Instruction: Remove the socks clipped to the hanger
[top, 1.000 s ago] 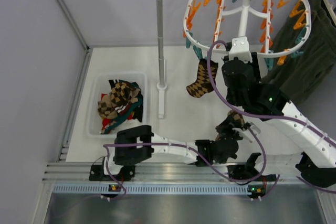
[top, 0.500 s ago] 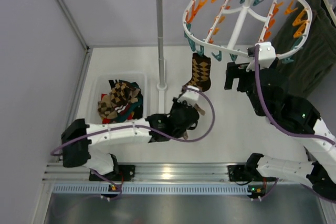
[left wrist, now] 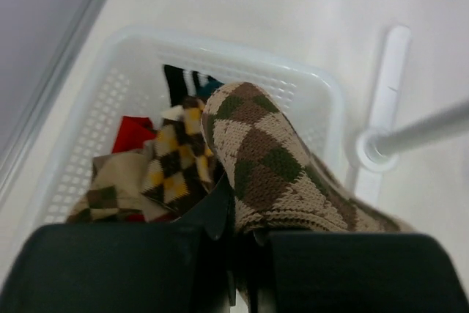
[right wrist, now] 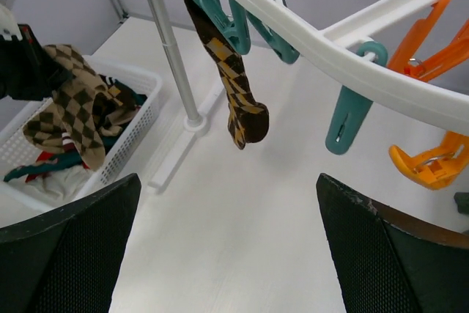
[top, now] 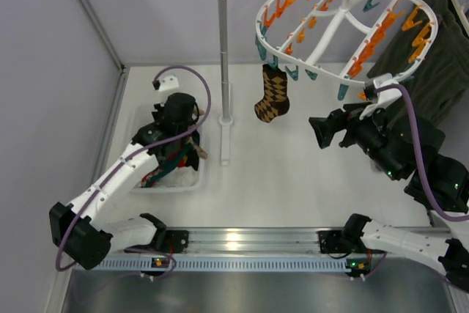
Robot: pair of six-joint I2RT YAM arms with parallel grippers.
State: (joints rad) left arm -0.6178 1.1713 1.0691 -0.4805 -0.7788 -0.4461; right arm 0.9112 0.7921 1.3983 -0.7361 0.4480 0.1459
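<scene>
The left gripper moves away from the pole and down into the basket next, since the brown argyle sock's end reaches over the basket (top: pixel 139 119) rim by the pole.
The white oval hanger (top: pixel 344 31) hangs from the rack bar, tilted. One dark brown argyle sock (top: pixel 270 95) stays clipped in a teal clip at its left edge; it also shows in the right wrist view (right wrist: pixel 234 93) under the hanger frame (right wrist: pixel 352 64). My left gripper (top: pixel 180 116) is over the white basket (top: pixel 139 119), shut on a tan and brown argyle sock (left wrist: pixel 271 166) that droops into it. My right gripper (top: pixel 319 130) is open and empty, below the hanger's right side and well right of the clipped sock. Its fingers (right wrist: pixel 73 254) frame bare table.
The basket (left wrist: pixel 322 89) holds several socks, argyle, red and teal. The grey rack pole (top: pixel 223 56) and its foot (top: pixel 226 152) stand between the basket and the clipped sock. A dark green garment (top: pixel 432 71) hangs at the far right. Grey walls close in the left and back.
My left arm swung from the table's middle leftward to over the basket, carrying the tan sock. My right gripper drew back from the hanger, which tilted and swung; the clipped sock swayed.
</scene>
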